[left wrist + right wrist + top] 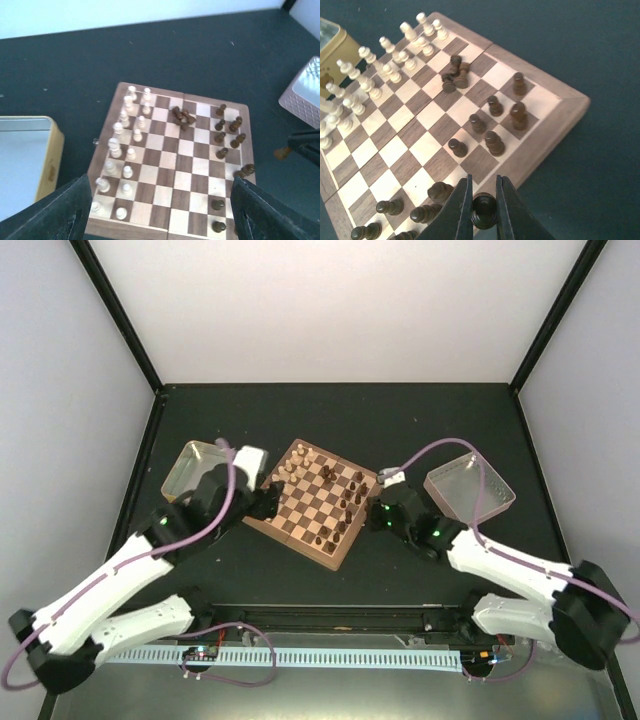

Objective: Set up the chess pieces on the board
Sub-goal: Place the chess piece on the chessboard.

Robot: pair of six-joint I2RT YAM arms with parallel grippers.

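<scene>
Next, the right gripper carries the dark piece over the board (300, 527), then down onto an empty dark square by the edge of the board.
The board (300, 527) lies at the table's middle. Pale cream chess pieces (115, 147) stand in two rows along its left side. Dark brown chess pieces (494, 142) stand along the right side, some of them irregularly placed. A few dark pieces lie toppled in a heap (182, 116) near the far end. My left gripper (160, 220) hangs open over the board's near-left edge with nothing between its fingers. At the board's right rim (555, 120), my right gripper (484, 210) is shut on a dark brown piece (484, 212).
A shallow yellow tin tray (195, 468) sits left of the board, close behind my left arm. A pale pinkish tray (470, 487) sits to the right, behind my right arm. Black frame posts rise at the table's far corners.
</scene>
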